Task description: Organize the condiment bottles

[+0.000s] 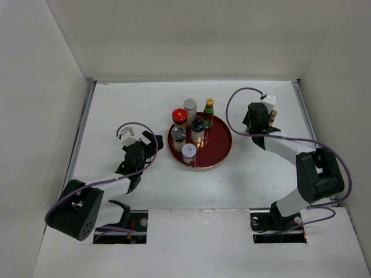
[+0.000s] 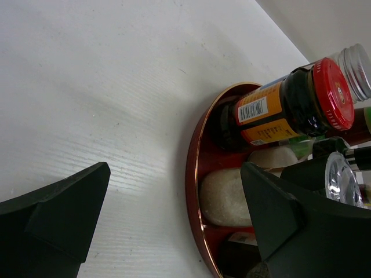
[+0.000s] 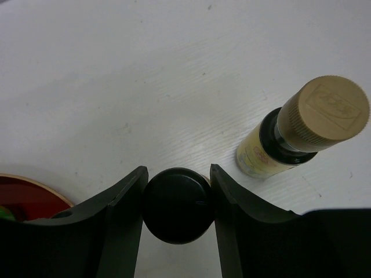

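Note:
Next, the right gripper moves its bottle up, left in the top view and down onto the tray (image 1: 217, 134) beside the green bottle, since that spot is empty.
A round dark-red tray (image 1: 219, 152) in mid-table holds several condiment bottles: a red-capped jar (image 1: 179, 116), a silver-capped one (image 1: 190, 105), a green bottle with a yellow cap (image 1: 208, 110), a black-capped one (image 1: 197, 127), a glass shaker (image 1: 179, 135) and a white-capped jar (image 1: 189, 152). My left gripper (image 1: 153, 145) is open and empty just left of the tray; its wrist view shows the rim (image 2: 194, 174) and the red-capped jar (image 2: 290, 107). My right gripper (image 3: 178, 169) is shut on a black-capped bottle (image 3: 177, 205) standing on the table right of the tray. A tan-capped yellow bottle (image 3: 324, 110) stands beside it.
White walls enclose the table on the left, back and right. The tan-capped bottle (image 1: 272, 114) stands close to the right gripper (image 1: 259, 119), towards the right wall. The tray's edge (image 3: 35, 185) shows to the left of the right fingers.

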You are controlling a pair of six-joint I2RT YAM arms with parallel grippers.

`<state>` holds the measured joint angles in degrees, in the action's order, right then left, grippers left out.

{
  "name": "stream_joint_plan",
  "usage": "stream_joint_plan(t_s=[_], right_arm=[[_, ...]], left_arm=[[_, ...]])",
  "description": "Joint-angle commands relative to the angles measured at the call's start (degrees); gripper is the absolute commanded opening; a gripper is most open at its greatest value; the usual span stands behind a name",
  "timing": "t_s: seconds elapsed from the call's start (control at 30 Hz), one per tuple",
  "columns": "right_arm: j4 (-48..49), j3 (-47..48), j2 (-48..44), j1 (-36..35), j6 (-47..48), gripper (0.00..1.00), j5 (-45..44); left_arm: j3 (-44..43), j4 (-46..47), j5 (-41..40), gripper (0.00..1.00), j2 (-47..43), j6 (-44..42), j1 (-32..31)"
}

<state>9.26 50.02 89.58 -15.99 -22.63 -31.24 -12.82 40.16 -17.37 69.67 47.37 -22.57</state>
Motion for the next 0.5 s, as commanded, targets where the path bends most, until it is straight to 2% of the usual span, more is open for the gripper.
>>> stream_joint_plan(t_s=[0.0, 0.17, 0.47], right_arm=[[3.57, 1.40, -7.30, -3.38, 1.71, 0.43, -2.68], [5.77, 2.10, -8.55, -10.23, 2.77, 0.44, -2.33], [8.32, 7.63, 2.61, -18.77, 2.07, 0.45, 1.89]], left_arm=[[-0.98, 2.82, -0.12, 0.99, -0.33, 0.44, 0.11], [-0.98, 2.46, -0.21, 0.99, -0.85, 0.53, -0.06], [-0.80, 2.47, -0.83, 0.99, -0.76, 0.44, 0.20]])
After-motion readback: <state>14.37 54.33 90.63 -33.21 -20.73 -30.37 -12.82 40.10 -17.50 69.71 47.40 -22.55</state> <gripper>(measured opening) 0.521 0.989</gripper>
